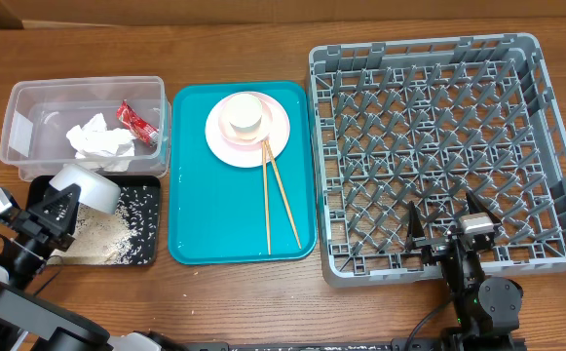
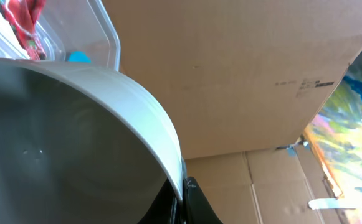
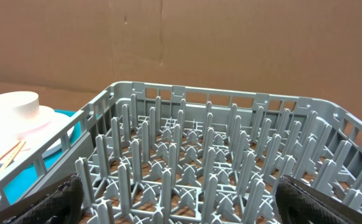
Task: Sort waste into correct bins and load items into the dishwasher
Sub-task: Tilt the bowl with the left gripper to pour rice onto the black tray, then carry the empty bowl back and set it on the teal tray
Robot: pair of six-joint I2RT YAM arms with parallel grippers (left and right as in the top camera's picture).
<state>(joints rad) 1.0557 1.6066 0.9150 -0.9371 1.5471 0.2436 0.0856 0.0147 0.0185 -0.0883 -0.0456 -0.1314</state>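
Observation:
My left gripper swings toward the chopsticks next, turns the bowl [image 1: 88,185] upright and lowers it for release onto the teal tray's near corner [image 1: 208,214], since that spot is clear.
My left gripper [image 1: 61,207] is shut on the rim of a small pale bowl [image 1: 88,185], tipped on its side over the shallow black tray [image 1: 151,249], where loose rice [image 1: 117,229] lies. In the left wrist view the bowl [image 2: 75,124] fills the lower left of the frame, its rim pinched at my left gripper [image 2: 182,190]. The clear tub [image 1: 19,107] holds a crumpled napkin [image 1: 97,139] and a red-and-white wrapper [image 1: 138,122]. A pink plate [image 1: 278,136] with a white cup [image 1: 244,112] and chopsticks [image 1: 268,210] lie on the teal tray. My right gripper [image 1: 445,226] stands open over the grey dish rack [image 1: 546,88], holding nothing.
The teal tray [image 1: 195,195] sits between the bins and the rack. The rack's upright pegs [image 3: 209,155] stand between my right fingers [image 3: 65,196]. The plate and cup [image 3: 15,106] show at the left of the right wrist view. Cardboard walls stand behind the table.

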